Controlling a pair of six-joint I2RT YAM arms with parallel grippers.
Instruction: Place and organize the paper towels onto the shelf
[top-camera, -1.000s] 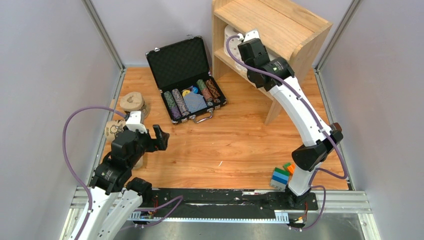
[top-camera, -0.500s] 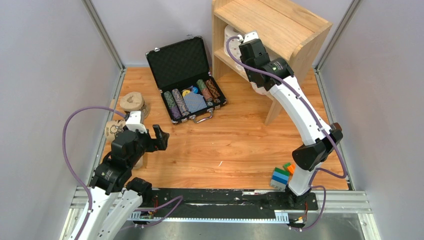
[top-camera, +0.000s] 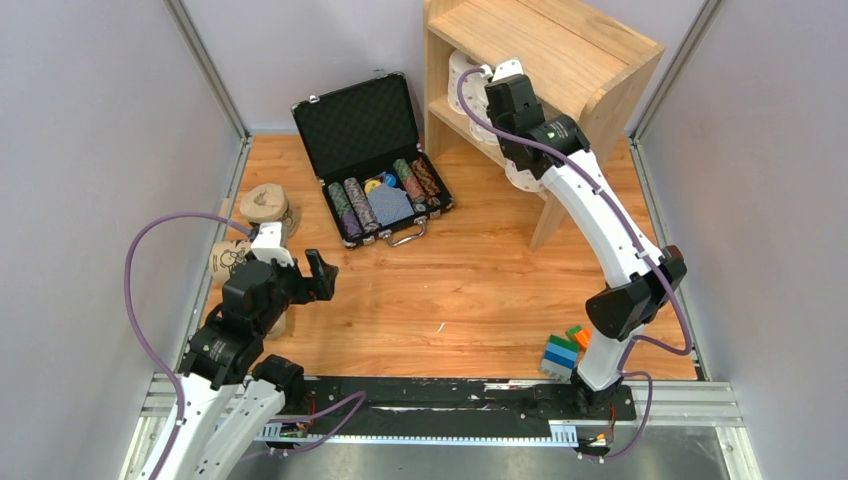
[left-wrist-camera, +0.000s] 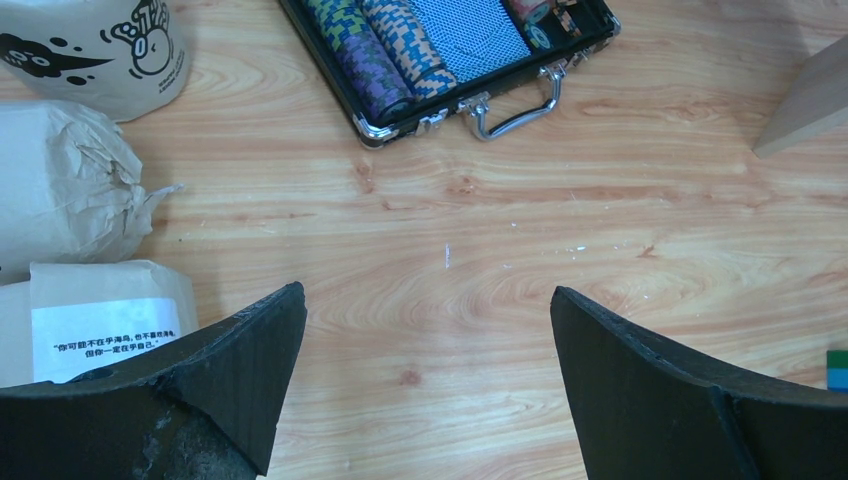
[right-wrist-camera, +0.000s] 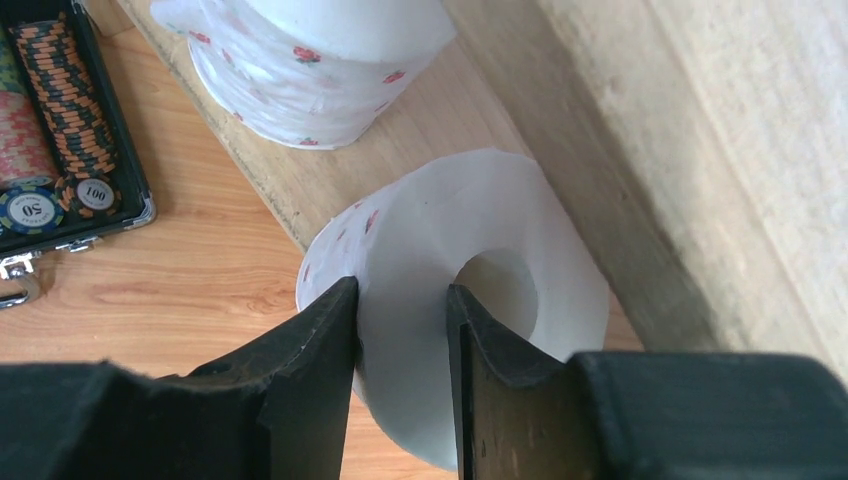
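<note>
I need to carry the roll in my right gripper outward next, onto the shelf's bare board beside the standing dotted roll, and release it there. The roll still hangs at the board's front edge.
My right gripper is shut on a white paper towel roll. One finger sits inside the roll's core hole and the other presses its outer wall. The roll hangs at the front edge of the shelf's inner board, and it shows under the wrist as the white roll. A second white dotted roll stands on that board of the light-wood shelf. Three tan rolls lie at the left: one with cartoon print, a crumpled one and one with a white label. My left gripper hovers open over bare floor beside them.
An open black case with rows of poker chips lies left of the shelf. Coloured blocks sit by the right arm's base. Grey walls close in both sides, and the tan rolls lie along the left wall.
My right arm has shifted a little to the right along the shelf front with the white roll, which now shows below the wrist. The left arm has not moved.
</note>
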